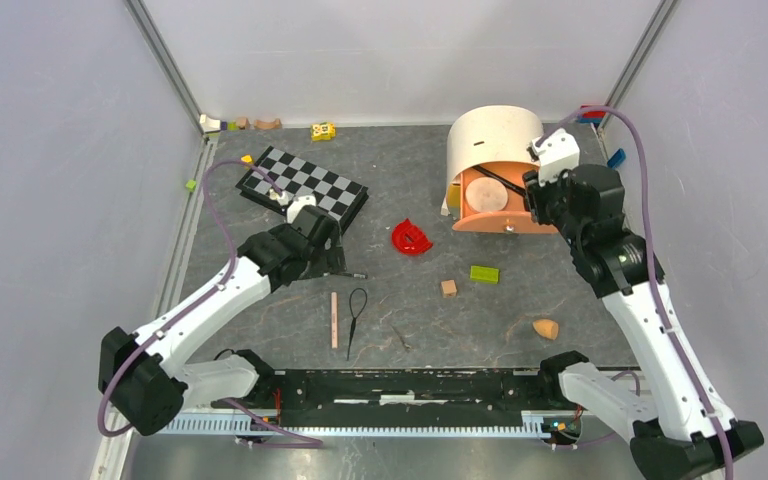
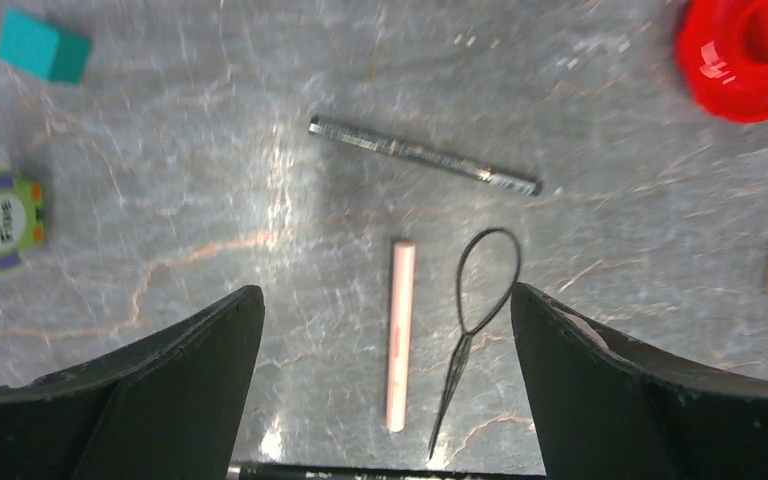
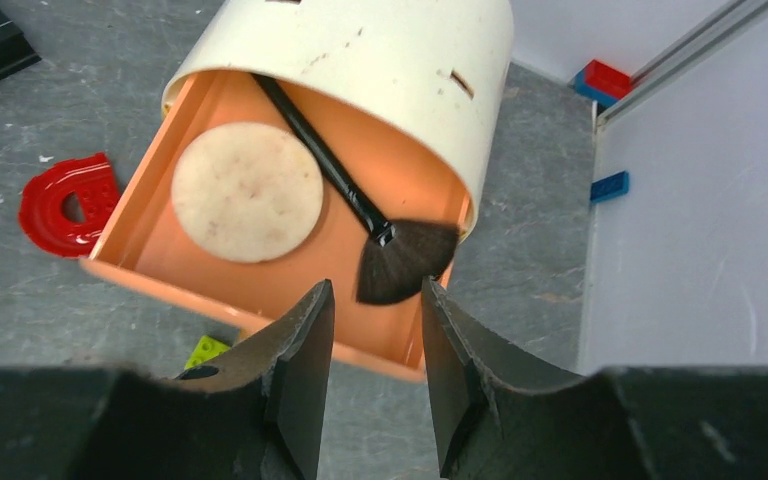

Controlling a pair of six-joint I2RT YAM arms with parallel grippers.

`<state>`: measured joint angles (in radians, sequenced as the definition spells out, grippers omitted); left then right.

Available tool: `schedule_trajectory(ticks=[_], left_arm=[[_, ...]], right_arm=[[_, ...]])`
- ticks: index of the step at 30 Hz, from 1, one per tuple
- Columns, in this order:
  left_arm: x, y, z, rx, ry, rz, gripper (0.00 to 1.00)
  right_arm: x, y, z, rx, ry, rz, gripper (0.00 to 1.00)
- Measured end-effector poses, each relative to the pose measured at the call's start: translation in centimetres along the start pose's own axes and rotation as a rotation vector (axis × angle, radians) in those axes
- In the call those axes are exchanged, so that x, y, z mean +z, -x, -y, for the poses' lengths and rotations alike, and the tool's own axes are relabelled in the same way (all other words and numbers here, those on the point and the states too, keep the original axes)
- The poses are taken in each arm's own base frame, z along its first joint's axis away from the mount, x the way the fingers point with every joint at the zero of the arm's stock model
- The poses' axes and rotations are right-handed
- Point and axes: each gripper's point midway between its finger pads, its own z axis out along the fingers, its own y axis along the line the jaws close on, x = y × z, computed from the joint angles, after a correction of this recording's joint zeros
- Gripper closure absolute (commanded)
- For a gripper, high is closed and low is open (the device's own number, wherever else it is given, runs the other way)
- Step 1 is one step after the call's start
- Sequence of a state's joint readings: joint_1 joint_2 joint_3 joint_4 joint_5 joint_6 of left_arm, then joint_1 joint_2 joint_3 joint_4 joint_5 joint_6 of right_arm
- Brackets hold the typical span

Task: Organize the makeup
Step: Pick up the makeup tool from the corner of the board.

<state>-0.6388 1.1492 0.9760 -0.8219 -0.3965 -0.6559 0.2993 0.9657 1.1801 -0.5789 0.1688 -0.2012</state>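
I need to move my left gripper down and back toward my base, onto the middle of the pink stick (image 1: 334,319) (image 2: 400,330), because the stick is on the tabletop outside the drawer.
A pink stick (image 2: 400,330) and a black wire loop tool (image 2: 480,305) lie side by side on the table, below and between the fingers of my left gripper (image 2: 385,292), which is open and holds nothing. A thin dark pencil (image 2: 423,155) lies farther out. The orange drawer (image 3: 250,312) under a cream curved cover (image 3: 360,50) holds a round peach compact (image 3: 247,192) and a black fan brush (image 3: 335,170). My right gripper (image 3: 376,290) is partly open just short of the bristles, with nothing between its fingers. An orange teardrop sponge (image 1: 546,328) lies at the front right.
A red curved piece (image 1: 411,238), a green block (image 1: 484,273) and a wooden block (image 1: 448,288) lie mid-table. A checkerboard (image 1: 302,183) sits behind the left gripper (image 1: 332,262). Small toys line the back wall. A teal block (image 2: 43,45) and a green toy (image 2: 0,220) are nearby.
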Motion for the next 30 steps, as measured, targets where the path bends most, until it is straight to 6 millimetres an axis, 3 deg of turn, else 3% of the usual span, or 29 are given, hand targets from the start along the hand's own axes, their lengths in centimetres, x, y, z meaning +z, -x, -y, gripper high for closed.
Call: schedule_trajectory(ticks=[4, 12, 18, 24, 30], left_arm=[[1.5, -2.9, -0.7, -0.032, 0.047, -0.083, 0.04], [4.1, -7.5, -0.8, -0.079, 0.075, -0.219, 0.23], [5.0, -12.0, -1.5, -0.101, 0.062, -0.326, 0.30], [5.3, -13.7, -0.5, -0.094, 0.029, -0.364, 0.43], [5.6, -14.3, 0.2, -0.063, 0.026, -0.368, 0.67]], right_arm=[[-1.0, -1.7, -0.9, 0.061, 0.021, 0.004, 0.56], [-1.9, -5.3, -2.9, 0.121, 0.081, -0.036, 0.56], [-2.2, -7.5, -3.9, 0.134, 0.104, -0.063, 0.55], [-2.1, -8.1, -4.3, 0.137, 0.121, -0.077, 0.56], [-2.2, -8.0, -4.4, 0.138, 0.128, -0.070, 0.56]])
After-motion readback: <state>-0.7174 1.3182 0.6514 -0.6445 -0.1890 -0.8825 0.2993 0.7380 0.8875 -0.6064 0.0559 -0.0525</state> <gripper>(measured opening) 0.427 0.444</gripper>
